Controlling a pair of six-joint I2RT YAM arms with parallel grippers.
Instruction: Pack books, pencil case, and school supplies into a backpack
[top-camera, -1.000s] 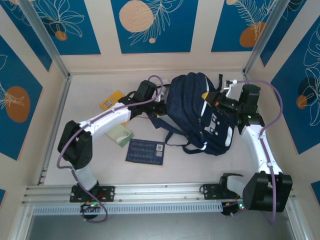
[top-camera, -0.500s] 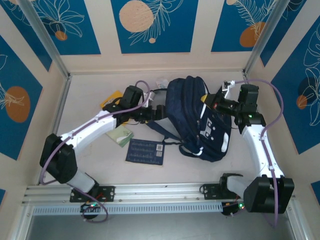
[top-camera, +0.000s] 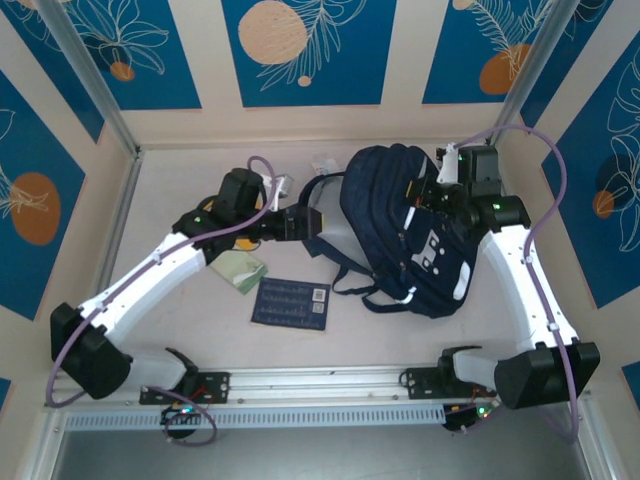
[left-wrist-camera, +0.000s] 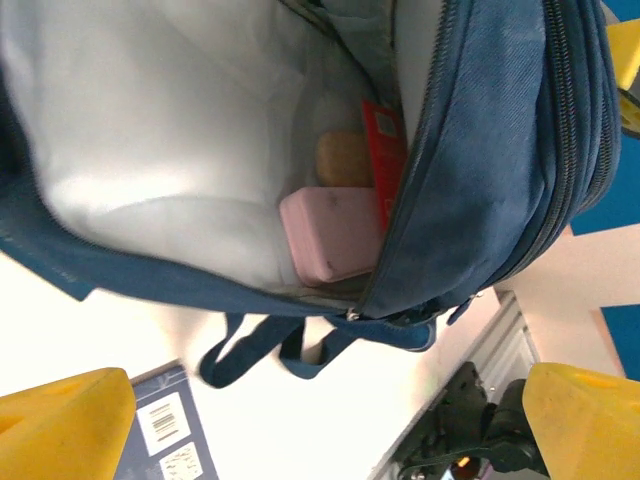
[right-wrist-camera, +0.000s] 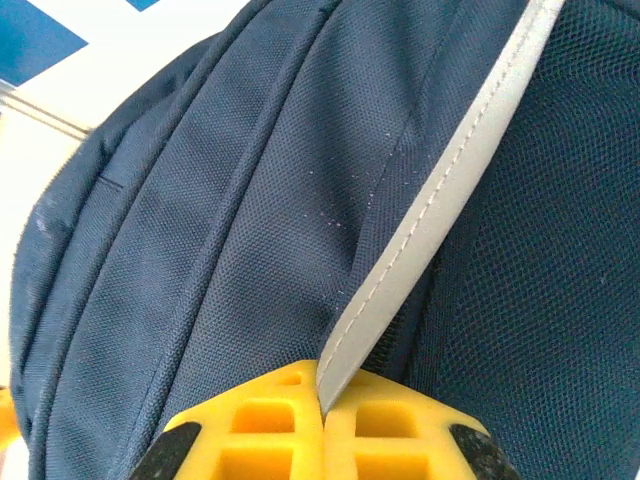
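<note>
The tabletop beneath the backpack lies below my right gripper, so next I lower the pale grey piece toward it and release, as I hold the backpack raised.
The navy backpack (top-camera: 400, 240) is held raised at the right side of the table with its mouth facing left. My left gripper (top-camera: 316, 222) hangs open just outside that mouth with nothing between its fingers (left-wrist-camera: 60, 425). In the left wrist view the grey lining (left-wrist-camera: 150, 130) shows, with a pink pencil case (left-wrist-camera: 335, 232), a red packet (left-wrist-camera: 385, 140) and a tan thing (left-wrist-camera: 342, 158) inside. My right gripper (top-camera: 418, 193) is shut on the backpack's pale grey strip (right-wrist-camera: 440, 210). A navy book (top-camera: 290, 302) and a pale green packet (top-camera: 240, 270) lie on the table.
A small white packet (top-camera: 325, 165) lies near the back wall behind the backpack. Dark straps (top-camera: 345, 270) trail from the backpack toward the navy book. The enclosure's walls and metal posts close in the table on three sides.
My left arm has drawn back to the left, its gripper staying open by the backpack's mouth. My right gripper has barely moved and stays shut on the backpack's strip.
</note>
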